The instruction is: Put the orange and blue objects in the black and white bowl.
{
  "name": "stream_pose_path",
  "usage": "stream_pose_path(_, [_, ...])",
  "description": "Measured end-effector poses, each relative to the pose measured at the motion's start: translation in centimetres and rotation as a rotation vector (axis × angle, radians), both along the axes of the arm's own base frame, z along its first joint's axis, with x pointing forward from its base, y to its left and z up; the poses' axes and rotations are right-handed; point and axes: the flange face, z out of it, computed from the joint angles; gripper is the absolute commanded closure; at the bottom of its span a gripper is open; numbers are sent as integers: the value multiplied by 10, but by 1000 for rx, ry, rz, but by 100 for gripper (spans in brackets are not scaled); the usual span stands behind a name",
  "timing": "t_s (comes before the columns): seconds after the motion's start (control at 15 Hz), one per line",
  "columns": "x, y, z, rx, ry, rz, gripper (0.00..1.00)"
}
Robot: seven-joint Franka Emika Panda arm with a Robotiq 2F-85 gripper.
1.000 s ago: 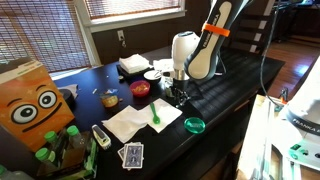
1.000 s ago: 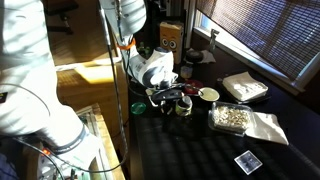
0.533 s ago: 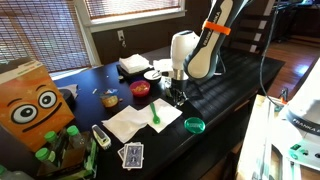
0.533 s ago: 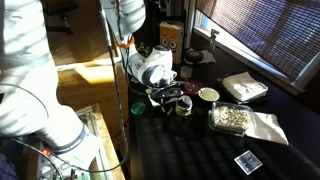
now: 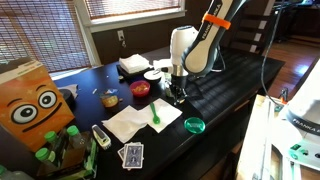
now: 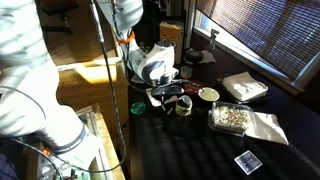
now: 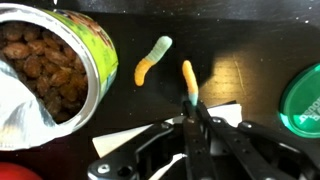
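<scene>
I will next move my gripper up and outward to release the orange and blue worm above the small pale bowl [image 6: 208, 95], since my fingers hang low and the bowl stands farther out.
In the wrist view my gripper [image 7: 190, 108] is shut on the blue end of an orange and blue gummy worm [image 7: 187, 80], whose orange end sticks out beyond the fingertips. A second worm, orange and pale blue-green [image 7: 152, 60], lies curved on the dark table just to its left. In both exterior views the gripper [image 5: 176, 94] [image 6: 172, 98] hangs low over the table. A small pale bowl [image 5: 160, 74] [image 6: 208, 95] stands close behind it; its pattern is too small to tell.
An open container of brown nuts [image 7: 45, 65] [image 6: 232, 118] is left of the worms. A green lid [image 7: 305, 100] [image 5: 194, 125] lies to the right. A white napkin [image 5: 135, 120] holds a green utensil. A red bowl [image 5: 140, 89], playing cards [image 5: 131, 154] and an orange box [image 5: 30, 105] also stand on the table.
The upper arm has leaned slightly to the left. The gripper has risen a little, and has now shut on the worm.
</scene>
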Motion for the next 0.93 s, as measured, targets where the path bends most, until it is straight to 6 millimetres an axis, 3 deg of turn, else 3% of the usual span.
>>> stream_pose_path(0.47, [19, 3, 43, 66, 51, -115, 96])
stream_pose_path(0.93, [64, -34, 103, 93, 5, -351, 96])
